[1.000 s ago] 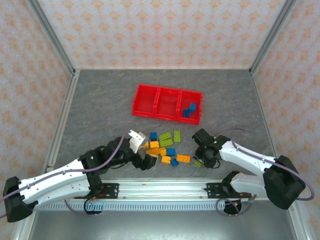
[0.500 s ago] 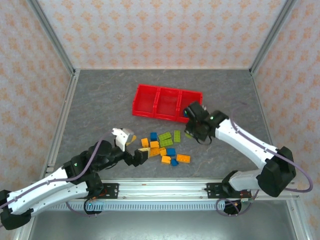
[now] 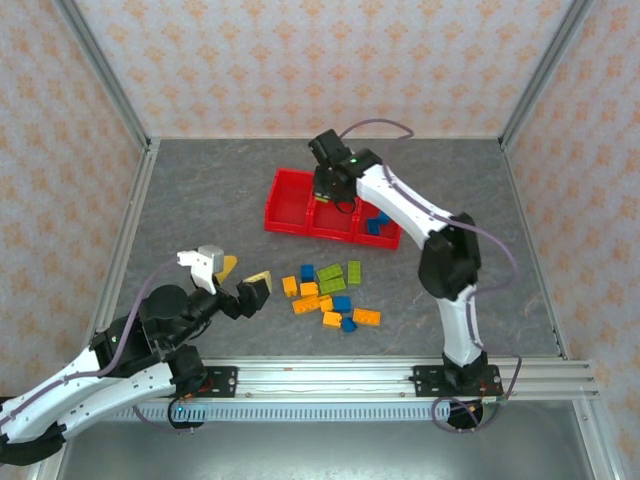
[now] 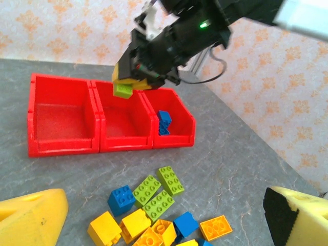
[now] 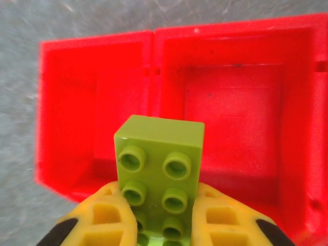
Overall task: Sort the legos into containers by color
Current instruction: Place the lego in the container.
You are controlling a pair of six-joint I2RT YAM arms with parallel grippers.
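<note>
I will next lower my right gripper toward the bottom of the empty middle bin and let go of the lime green lego, as blue legos occupy the end bin.
The red three-bin tray lies at mid-table. My right gripper hangs over its middle bin, shut on a lime green lego held between the yellow fingers. Two empty compartments show beneath it. From the left wrist view the same green lego hovers above the tray. Two blue legos sit in the right bin. Loose legos lie in a pile: green, blue, orange-yellow. My left gripper is open, left of the pile, holding nothing.
Grey tabletop is bounded by patterned walls and metal frame rails. The right arm stretches from the near edge across to the bins, passing right of the pile. A rail runs along the near edge.
The right arm carried the green lego from the near right of the pile up to above the bins. The left gripper drew back leftward from the pile.
</note>
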